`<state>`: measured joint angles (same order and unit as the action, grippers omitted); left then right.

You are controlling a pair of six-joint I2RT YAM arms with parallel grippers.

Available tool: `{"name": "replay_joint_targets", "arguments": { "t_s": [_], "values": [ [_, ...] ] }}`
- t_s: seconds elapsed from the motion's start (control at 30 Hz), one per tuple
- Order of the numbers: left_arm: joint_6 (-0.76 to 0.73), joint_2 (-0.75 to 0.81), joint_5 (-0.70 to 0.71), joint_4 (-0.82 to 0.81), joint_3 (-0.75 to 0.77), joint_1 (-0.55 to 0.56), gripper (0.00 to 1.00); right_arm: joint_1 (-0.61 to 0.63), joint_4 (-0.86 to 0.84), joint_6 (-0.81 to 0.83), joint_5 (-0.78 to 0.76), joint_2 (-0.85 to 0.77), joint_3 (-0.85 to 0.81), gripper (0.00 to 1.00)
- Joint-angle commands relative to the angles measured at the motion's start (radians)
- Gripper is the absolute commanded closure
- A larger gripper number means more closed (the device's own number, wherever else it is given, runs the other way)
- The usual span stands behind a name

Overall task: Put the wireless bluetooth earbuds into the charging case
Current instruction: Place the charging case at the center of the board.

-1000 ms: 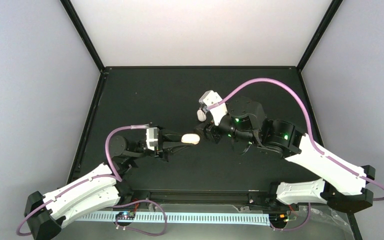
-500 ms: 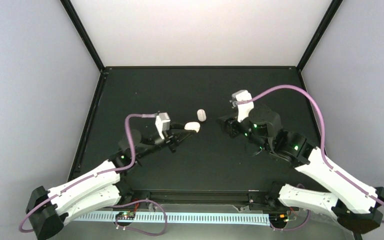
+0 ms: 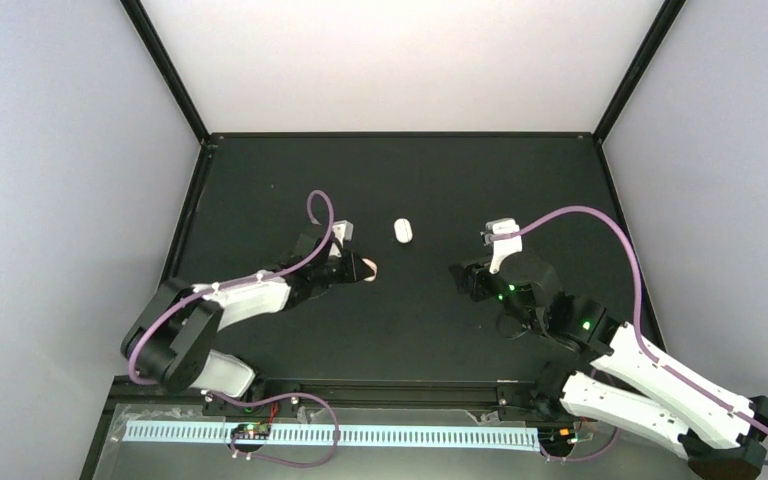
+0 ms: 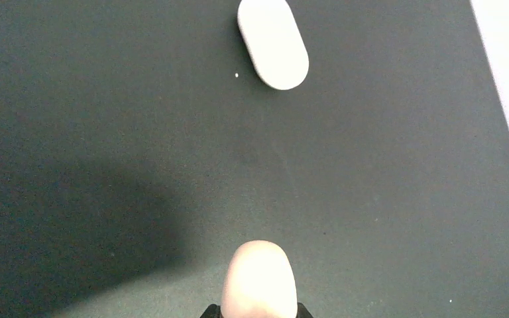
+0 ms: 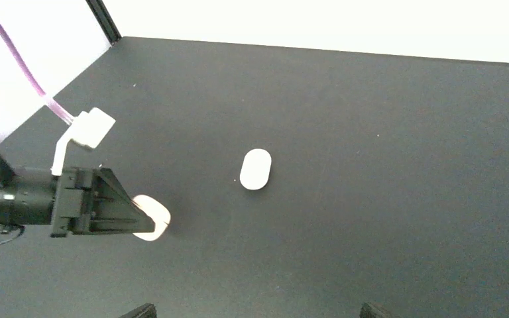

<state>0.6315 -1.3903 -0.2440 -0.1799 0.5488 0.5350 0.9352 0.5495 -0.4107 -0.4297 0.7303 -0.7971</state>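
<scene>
The left gripper lowers slightly onto the black mat short of the white oval object next and opens, since the charging case (image 3: 371,268) it holds is already over bare mat.
A white oval object, a pill shape, lies flat on the black mat, and shows in the left wrist view (image 4: 273,43) and the right wrist view (image 5: 256,169). My left gripper (image 3: 364,269) is shut on the small peach-white rounded charging case, held low over the mat just short of the white oval object. My right gripper (image 3: 463,278) stands open and holds nothing, to the right of the white oval object; only its fingertips (image 5: 139,310) show in its own view. No earbuds are in view.
The black mat (image 3: 400,330) is bounded by a raised black frame (image 3: 400,134) with white walls behind. Purple cables (image 3: 570,212) loop above both arms.
The right gripper has drawn back to the right, away from the charging case, and opened wider. The left arm has folded in with the charging case still held. The white oval object has not moved.
</scene>
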Motion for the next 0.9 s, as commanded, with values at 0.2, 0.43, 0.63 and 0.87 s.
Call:
{"name": "replay_joint_targets", "arguments": {
  "t_s": [0.2, 0.43, 0.63, 0.87],
  "values": [
    [0.056, -0.186, -0.041, 0.024, 0.104, -0.007, 0.86, -0.005, -0.014, 0.002, -0.037, -0.076, -0.012, 0.19],
    [0.05, -0.241, -0.028, 0.044, 0.098, -0.008, 0.66, -0.006, 0.015, 0.018, -0.05, -0.109, -0.036, 0.19],
    [0.045, -0.221, 0.007, 0.087, 0.089, -0.007, 0.4, -0.006, 0.032, 0.03, -0.07, -0.122, -0.049, 0.19],
    [0.001, 0.039, 0.17, 0.284, 0.09, -0.007, 0.01, -0.006, 0.03, 0.033, -0.088, -0.128, -0.062, 0.17]
  ]
}}
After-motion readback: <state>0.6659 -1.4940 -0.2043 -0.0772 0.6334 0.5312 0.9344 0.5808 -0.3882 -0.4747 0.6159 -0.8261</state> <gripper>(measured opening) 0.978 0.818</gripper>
